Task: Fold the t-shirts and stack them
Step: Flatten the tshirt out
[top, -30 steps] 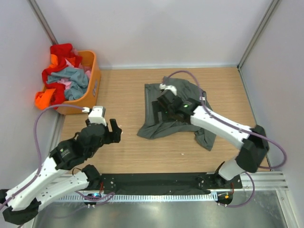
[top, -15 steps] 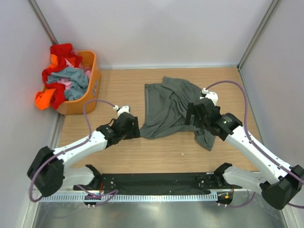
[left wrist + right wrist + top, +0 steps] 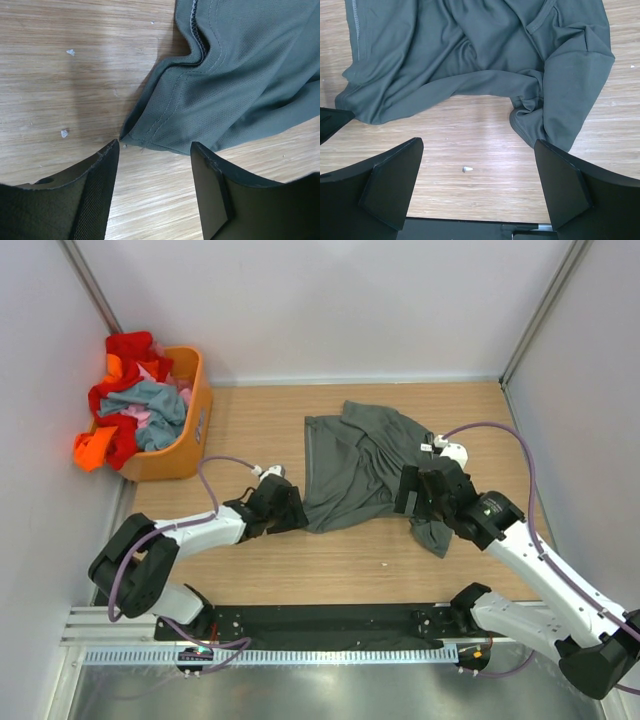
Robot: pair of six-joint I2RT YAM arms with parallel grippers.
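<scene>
My left gripper is already at the hem's opposite corner. My right gripper needs to go down next and draw back onto the t-shirt's bunched near corner [image 3: 431, 534] [image 3: 543, 129].
A plain dark grey t-shirt [image 3: 358, 462] lies crumpled on the wooden table; it also shows in the left wrist view [image 3: 235, 85] and the right wrist view [image 3: 480, 60]. My left gripper [image 3: 296, 515] is open and empty, low over the table just short of the shirt's near left hem corner [image 3: 131, 134]. My right gripper [image 3: 412, 492] is open and empty, raised over the shirt's right side, near a bunched sleeve [image 3: 570, 95]. The red, orange, pink and dull blue-grey t-shirts [image 3: 130, 405] are piled in the basket.
A rigid orange plastic basket [image 3: 192, 430] stands at the far left by the wall. Grey walls close in the table at the back and both sides. A black rail [image 3: 330, 625] runs along the near edge.
My left gripper has moved right across the table to the shirt's near left corner. My right gripper has drawn back from the shirt's middle toward its right side.
</scene>
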